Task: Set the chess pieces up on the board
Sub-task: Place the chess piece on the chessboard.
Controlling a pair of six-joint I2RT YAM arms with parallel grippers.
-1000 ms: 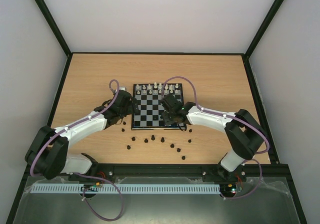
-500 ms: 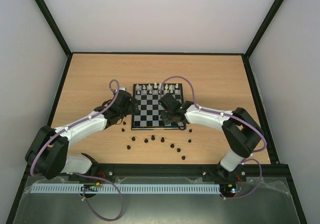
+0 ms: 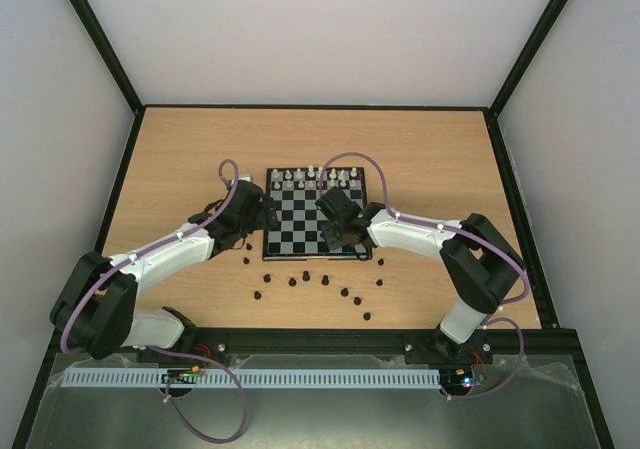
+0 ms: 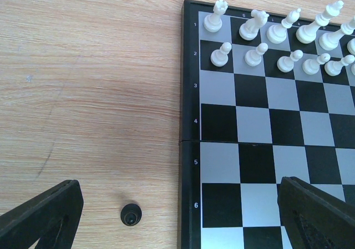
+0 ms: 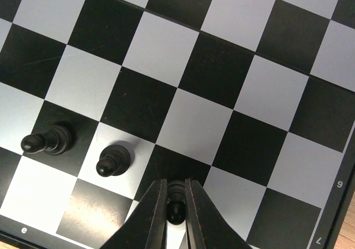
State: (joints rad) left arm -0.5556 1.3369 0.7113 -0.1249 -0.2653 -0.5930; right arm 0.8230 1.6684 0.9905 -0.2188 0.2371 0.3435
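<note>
The lone black piece (image 4: 131,214) is standing off the board. I will move my left gripper down toward the left in the wrist view and close it on that piece.
My right gripper (image 5: 176,192) is shut on a black pawn (image 5: 176,204), low over a dark square near the board's (image 3: 296,231) near edge. To its left, two black pawns (image 5: 112,161) (image 5: 47,141) stand on the same row. Several more black chess pieces (image 3: 326,280) lie scattered on the table in front of the board. My left gripper (image 4: 177,221) hangs open over the board's left edge (image 4: 190,93), one finger (image 4: 41,216) above the wood and the other above the squares. A lone black piece (image 4: 131,213) stands on the wood between them, untouched.
White pieces (image 4: 288,30) fill the board's two far rows. Black rails (image 3: 300,107) border the wooden table (image 3: 180,159). The right arm (image 3: 420,234) reaches across the board's right edge, and the left arm (image 3: 170,249) lies along the left side.
My right gripper has shifted a little to the left over the board, still carrying the pawn. The left arm has not moved.
</note>
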